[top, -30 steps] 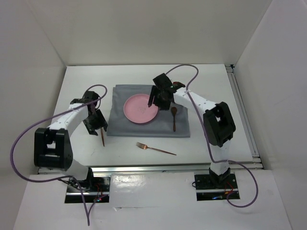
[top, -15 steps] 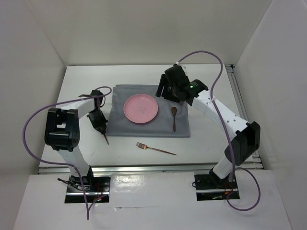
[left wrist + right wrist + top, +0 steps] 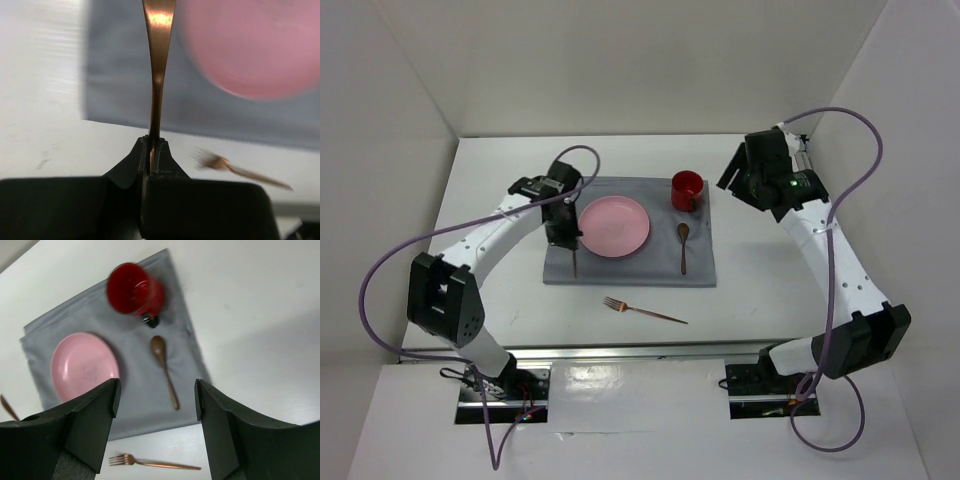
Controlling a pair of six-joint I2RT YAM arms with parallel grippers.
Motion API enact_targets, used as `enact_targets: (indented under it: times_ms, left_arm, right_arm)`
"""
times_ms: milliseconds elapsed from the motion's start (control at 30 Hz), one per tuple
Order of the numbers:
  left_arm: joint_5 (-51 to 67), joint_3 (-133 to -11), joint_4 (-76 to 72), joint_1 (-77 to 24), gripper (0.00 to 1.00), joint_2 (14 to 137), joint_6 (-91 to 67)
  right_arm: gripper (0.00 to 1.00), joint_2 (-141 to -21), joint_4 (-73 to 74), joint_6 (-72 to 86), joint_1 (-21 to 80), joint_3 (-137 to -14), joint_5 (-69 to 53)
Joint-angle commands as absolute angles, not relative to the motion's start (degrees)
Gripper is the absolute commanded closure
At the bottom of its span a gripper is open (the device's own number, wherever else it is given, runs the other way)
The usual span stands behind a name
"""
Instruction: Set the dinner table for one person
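I will next move my left gripper across the plate to the right in the top view. Then I will lower the knife onto the empty cloth between plate [image 3: 614,226] and spoon [image 3: 683,247] and let it go.
A copper knife [image 3: 574,262] hangs over the left edge of the grey cloth [image 3: 630,268], just left of the pink plate [image 3: 614,226]. My left gripper [image 3: 564,230] is shut on it. In the left wrist view the knife [image 3: 158,75] sticks out from the pinched left gripper [image 3: 151,146], with the plate [image 3: 255,45] to its right. A red mug [image 3: 686,190] stands on the cloth's far right corner and a spoon [image 3: 683,247] lies right of the plate. A copper fork [image 3: 643,311] lies on the white dinner table [image 3: 770,280] in front of the cloth. My right gripper [image 3: 732,176] hovers open and empty, back right of the mug.
From the right wrist I see the mug [image 3: 134,290], plate [image 3: 85,365], spoon [image 3: 165,370] and fork [image 3: 155,463] below the open right gripper [image 3: 156,385]. White walls close in the table's back and sides. A metal rail [image 3: 825,230] runs along the right edge.
My left gripper shut on the knife beside the cloth and carried it right, over the cloth's left edge. My right arm pulled back to the right, leaving the red mug on the cloth.
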State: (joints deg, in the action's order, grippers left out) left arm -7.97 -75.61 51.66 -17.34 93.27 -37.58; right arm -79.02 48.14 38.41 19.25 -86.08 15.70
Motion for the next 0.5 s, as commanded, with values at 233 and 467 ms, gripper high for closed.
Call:
enact_targets:
  times_ms: [233, 467]
  left_arm:
    - [8.16, -102.79, 52.92, -38.66, 1.00, 111.16, -45.35]
    - [9.93, -112.39, 49.66, -40.34, 1.00, 124.79, -49.48]
  right_arm:
    - [0.28, -71.20, 49.83, 34.99, 9.15, -81.47, 10.99]
    - [0.28, -68.38, 52.46, 33.23, 6.16, -81.47, 10.99]
